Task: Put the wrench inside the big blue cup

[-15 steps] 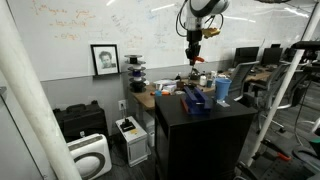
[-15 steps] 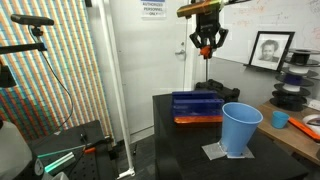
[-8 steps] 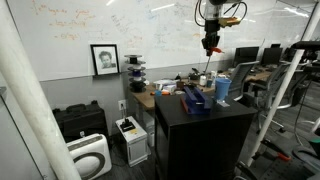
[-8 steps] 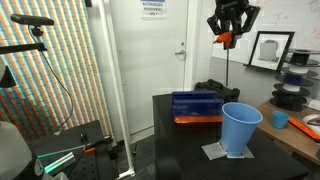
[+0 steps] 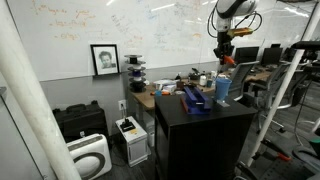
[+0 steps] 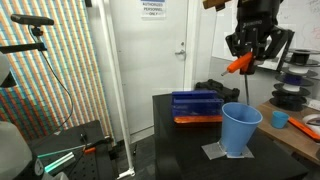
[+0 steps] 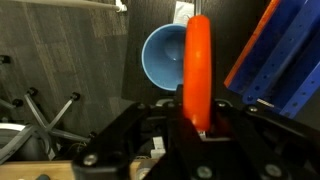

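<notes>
The wrench goes up with my gripper next, then down over the cup's opening for release, because it hangs beside that opening.
My gripper is shut on the red-orange wrench and holds it in the air above the big blue cup. The cup stands upright on the black table, near its right front corner. In the wrist view the wrench sticks out from between my fingers and the cup's open mouth lies just left of it, below. In an exterior view the gripper hangs above the cup.
A darker blue flat oblong object lies on the table behind the cup, over an orange piece. A small blue cup stands on the desk at the right. A cluttered desk and office chairs stand behind the table.
My gripper has carried the wrench from above the dark blue object sideways to above the big blue cup.
</notes>
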Motion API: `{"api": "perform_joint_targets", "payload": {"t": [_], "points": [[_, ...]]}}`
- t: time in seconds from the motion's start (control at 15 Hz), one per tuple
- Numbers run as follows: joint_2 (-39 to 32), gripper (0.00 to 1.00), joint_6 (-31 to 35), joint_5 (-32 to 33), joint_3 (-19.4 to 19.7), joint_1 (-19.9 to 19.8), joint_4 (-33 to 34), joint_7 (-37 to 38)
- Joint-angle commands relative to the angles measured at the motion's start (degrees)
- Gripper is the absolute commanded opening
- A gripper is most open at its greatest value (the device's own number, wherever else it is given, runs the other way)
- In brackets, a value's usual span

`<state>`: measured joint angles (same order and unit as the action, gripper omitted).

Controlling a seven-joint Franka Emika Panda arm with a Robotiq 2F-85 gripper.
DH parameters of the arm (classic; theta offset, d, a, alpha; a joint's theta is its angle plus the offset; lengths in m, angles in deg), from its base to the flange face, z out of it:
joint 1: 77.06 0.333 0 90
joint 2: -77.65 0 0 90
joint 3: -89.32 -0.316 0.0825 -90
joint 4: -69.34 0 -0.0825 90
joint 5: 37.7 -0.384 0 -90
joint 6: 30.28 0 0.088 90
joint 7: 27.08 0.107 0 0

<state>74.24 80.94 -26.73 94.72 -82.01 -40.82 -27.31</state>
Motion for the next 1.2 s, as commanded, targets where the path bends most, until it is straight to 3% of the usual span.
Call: {"api": "perform_joint_targets", "payload": {"t": [0.0, 0.6, 0.93, 1.13], "points": [[-0.94, 0.1, -0.36, 0.08, -0.19, 0.23, 0.47, 3.01], [4.78, 0.1, -2.28, -1.48, -1.63, 1.22, 0.53, 5.06], [5.63, 0.1, -9.47, -7.97, -1.59, 1.02, 2.05, 2.92], [5.73, 0.1, -13.28, -8.74, -1.5, 0.88, 2.3, 4.93]]}}
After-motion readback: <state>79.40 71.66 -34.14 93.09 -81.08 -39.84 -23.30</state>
